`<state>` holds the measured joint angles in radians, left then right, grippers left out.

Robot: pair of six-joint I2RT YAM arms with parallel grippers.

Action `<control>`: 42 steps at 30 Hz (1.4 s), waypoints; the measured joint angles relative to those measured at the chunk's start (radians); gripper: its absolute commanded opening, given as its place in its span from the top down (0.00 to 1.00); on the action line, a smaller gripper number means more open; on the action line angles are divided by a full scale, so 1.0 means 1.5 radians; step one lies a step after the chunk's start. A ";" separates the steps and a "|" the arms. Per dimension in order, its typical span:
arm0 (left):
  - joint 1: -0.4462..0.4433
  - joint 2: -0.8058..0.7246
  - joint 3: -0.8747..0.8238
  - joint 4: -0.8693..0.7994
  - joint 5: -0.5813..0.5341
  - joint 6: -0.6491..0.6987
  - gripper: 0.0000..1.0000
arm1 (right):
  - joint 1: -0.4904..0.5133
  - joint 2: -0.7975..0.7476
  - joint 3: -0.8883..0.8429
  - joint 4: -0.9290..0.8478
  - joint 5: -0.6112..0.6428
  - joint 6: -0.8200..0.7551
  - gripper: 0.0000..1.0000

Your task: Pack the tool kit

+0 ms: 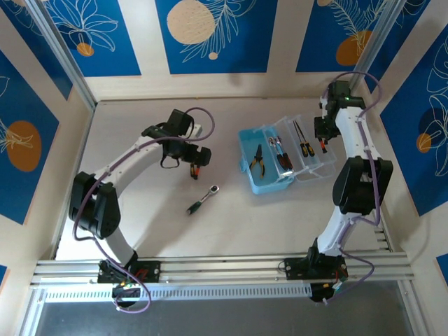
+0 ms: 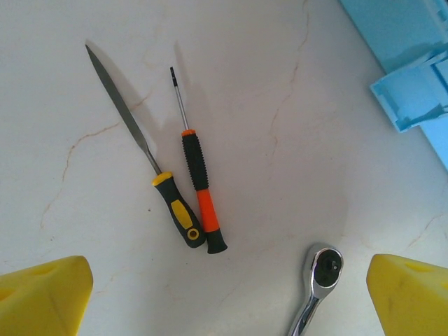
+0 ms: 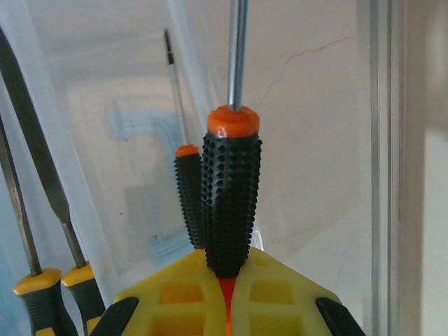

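The robot's right gripper should next move toward the case (image 1: 264, 176) and down onto the lid (image 1: 327, 148) beside the second screwdriver, because the second screwdriver matches the black-and-orange screwdriver the robot holds.
The light-blue case (image 1: 264, 176) lies open at centre right, its clear lid (image 1: 313, 162) folded out to the right. Yellow-handled pliers (image 1: 257, 160) and red-handled tools (image 1: 281, 155) lie in the case. My right gripper (image 1: 323, 137) (image 3: 227, 297) hovers over the lid, shut on a black-and-orange screwdriver (image 3: 231, 199); a second one (image 3: 187, 192) lies on the lid beside it. My left gripper (image 1: 185, 159) (image 2: 227, 301) is open above the table. Below it lie an orange-and-black screwdriver (image 2: 199, 189) and a yellow-handled file (image 2: 140, 136) side by side. A ratchet wrench (image 1: 204, 198) (image 2: 318, 280) lies nearby.
Two yellow-and-black handled tools (image 3: 42, 294) rest on the lid's left part. The case's corner (image 2: 413, 77) lies to the right of the loose tools. Walls (image 1: 66, 161) close the table on three sides; a rail (image 1: 224, 269) runs along the near edge.
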<state>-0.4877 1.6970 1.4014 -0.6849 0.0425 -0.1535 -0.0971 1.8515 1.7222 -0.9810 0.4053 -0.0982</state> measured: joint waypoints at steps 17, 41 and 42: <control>-0.001 0.011 0.000 -0.008 -0.002 0.004 0.00 | 0.042 0.035 -0.011 -0.006 0.062 -0.064 1.00; -0.031 0.022 -0.005 -0.033 -0.024 0.031 0.00 | 0.079 -0.037 0.000 -0.052 0.062 -0.022 0.01; -0.039 0.022 -0.009 -0.033 -0.028 0.034 0.00 | 0.084 -0.047 0.000 -0.054 0.059 -0.020 0.01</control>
<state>-0.5461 1.7302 1.3884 -0.7349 0.0002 -0.1020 0.0296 1.7809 1.7226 -1.0615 0.4942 -0.1284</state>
